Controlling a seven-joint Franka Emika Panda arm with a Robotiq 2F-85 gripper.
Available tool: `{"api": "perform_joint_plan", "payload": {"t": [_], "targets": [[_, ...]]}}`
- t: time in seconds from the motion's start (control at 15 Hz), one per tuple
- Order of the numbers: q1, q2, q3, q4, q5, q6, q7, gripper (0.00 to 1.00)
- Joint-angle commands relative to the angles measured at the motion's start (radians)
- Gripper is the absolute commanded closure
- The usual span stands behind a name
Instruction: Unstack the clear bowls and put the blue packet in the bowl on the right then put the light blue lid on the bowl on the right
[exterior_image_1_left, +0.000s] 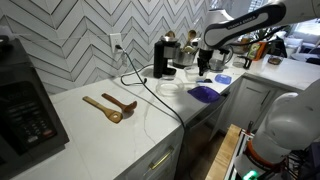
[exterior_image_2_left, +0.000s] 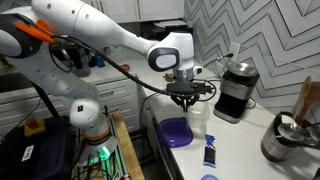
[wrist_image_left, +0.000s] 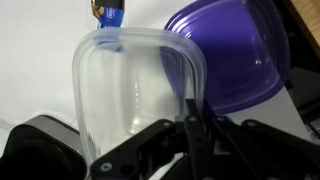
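My gripper holds the clear bowl and will next lower it and let it go on the counter (exterior_image_2_left: 200, 128) beside the dark purple lid, because that open spot is below my gripper.
In the wrist view a clear bowl (wrist_image_left: 130, 85) fills the middle. My gripper (wrist_image_left: 190, 118) is shut on its near right rim. I cannot tell whether it is one bowl or two stacked. The blue packet (wrist_image_left: 108, 12) lies just beyond the bowl's far rim and also shows in an exterior view (exterior_image_2_left: 210, 152). In both exterior views the gripper (exterior_image_2_left: 186, 96) (exterior_image_1_left: 205, 68) hangs over the counter near the dark purple lid. The light blue lid (exterior_image_1_left: 223, 78) lies flat on the counter further along, also showing at the bottom edge of an exterior view (exterior_image_2_left: 207, 177).
A large dark blue-purple flat lid (wrist_image_left: 235, 55) (exterior_image_2_left: 177, 131) (exterior_image_1_left: 205, 93) lies right beside the bowl. A black coffee maker (exterior_image_2_left: 234, 88) and a metal pot (exterior_image_2_left: 285, 140) stand near the wall. Wooden spoons (exterior_image_1_left: 110, 106) and a black cable (exterior_image_1_left: 150, 95) lie on the counter.
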Motion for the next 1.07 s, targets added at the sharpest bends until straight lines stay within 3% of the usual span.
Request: {"api": "perform_joint_plan", "payload": {"t": [0.0,0.47,1.0], "targets": [[-0.02,0.005,-0.029,-0.041,0.019,0.088,-0.085,0.98],[-0.006,0.063,-0.07,-0.062,0.144,0.214,-0.214,0.98],[-0.036,0.13,-0.057,-0.064,0.181,0.223,-0.278,0.98]]}}
